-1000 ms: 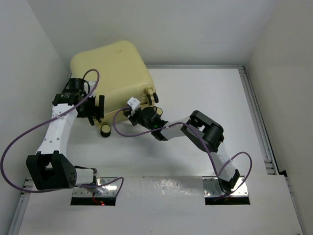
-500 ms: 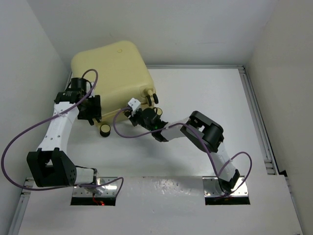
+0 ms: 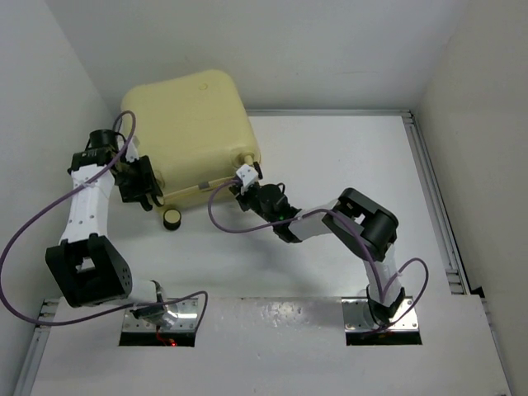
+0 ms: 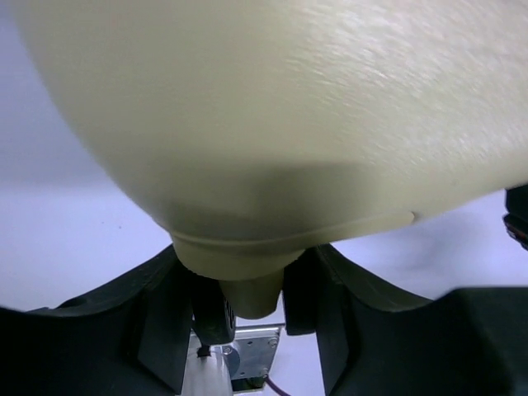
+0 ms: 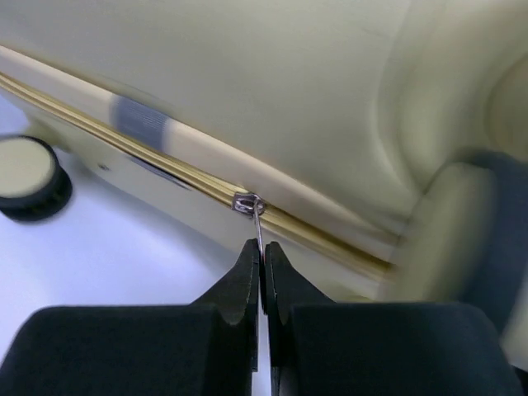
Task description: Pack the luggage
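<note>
Next, the left gripper shifts the yellow stub outward and toward the left in the top view, then releases it, because my right gripper holds the zipper pull.
The luggage is a pale yellow hard-shell suitcase lying shut at the back left of the table. My left gripper is at its near-left corner. In the left wrist view the black fingers are closed on a yellow stub under the shell. My right gripper is at the near edge. In the right wrist view it is shut on the thin metal zipper pull, which hangs from the slider on the golden zip line of the shell.
A black-and-cream wheel pokes out below the suitcase's near edge, and it also shows in the right wrist view. Another wheel is at the right. White walls close in on the left and back. A metal rail runs along the right.
My right gripper has moved to the right along the suitcase's near edge with the zipper pull. My left gripper has moved slightly left at the corner. The suitcase has shifted slightly.
</note>
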Controlling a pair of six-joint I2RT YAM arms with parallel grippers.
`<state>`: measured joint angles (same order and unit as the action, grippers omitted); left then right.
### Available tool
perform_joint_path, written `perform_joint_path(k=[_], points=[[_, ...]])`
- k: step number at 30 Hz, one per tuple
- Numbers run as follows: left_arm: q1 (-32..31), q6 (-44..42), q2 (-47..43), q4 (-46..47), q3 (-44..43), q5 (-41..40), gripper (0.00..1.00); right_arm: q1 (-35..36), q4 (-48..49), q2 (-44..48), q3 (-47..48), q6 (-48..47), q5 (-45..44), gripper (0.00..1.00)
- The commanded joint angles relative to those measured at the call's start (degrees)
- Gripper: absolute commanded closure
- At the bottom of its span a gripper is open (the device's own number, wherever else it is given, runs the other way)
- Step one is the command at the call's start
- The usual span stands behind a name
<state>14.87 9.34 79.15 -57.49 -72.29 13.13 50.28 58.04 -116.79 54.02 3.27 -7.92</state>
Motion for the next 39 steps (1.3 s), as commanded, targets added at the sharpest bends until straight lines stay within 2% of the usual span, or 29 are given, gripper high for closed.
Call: perform_joint_path(k=[1,9,17,22,28,30,32,33,39], points=[[7.1,-4.9,3.6,2.2,-2.0,-11.5,1.0,-6.8,2.3,4.9,-2.7,-0.7,-11.6,1.0],[12.4,-5.4,11.0,3.9,-9.4,-12.5,1.0,-12.2,0.4,6.0,-4.1,-0.7,-12.8,1.0],[13.4,-8.2,16.9,6.2,-14.1,-16.5,1.0,-17.3,0.5,8.1,-8.0,-2.1,-10.8,1.0],[13.4,-9.9,20.9,8.2,-16.0,-18.1,1.0,-21.3,0.0,7.1,-7.3,-2.7,-8.9,1.0],[11.8,-12.6,24.5,12.7,-18.7,-18.8,1.0,-25.5,0.4,-0.3,2.1,-2.0,-6.3,1.0],[10.9,-13.5,25.2,15.4,-18.7,-20.2,1.0,-26.2,0.1,-3.7,9.6,-2.8,-6.1,1.0],[9.6,-14.2,25.7,16.7,-19.4,-21.4,1.0,-27.7,-0.1,-8.1,12.6,-2.7,-5.7,1.0],[9.6,-14.9,26.2,17.4,-20.1,-21.4,1.0,-28.0,-0.6,-9.2,17.4,-2.8,-5.9,1.0],[5.4,-16.1,28.2,19.7,-21.3,-21.9,1.0,-31.0,-2.1,-20.3,32.3,-2.1,-4.7,1.0]])
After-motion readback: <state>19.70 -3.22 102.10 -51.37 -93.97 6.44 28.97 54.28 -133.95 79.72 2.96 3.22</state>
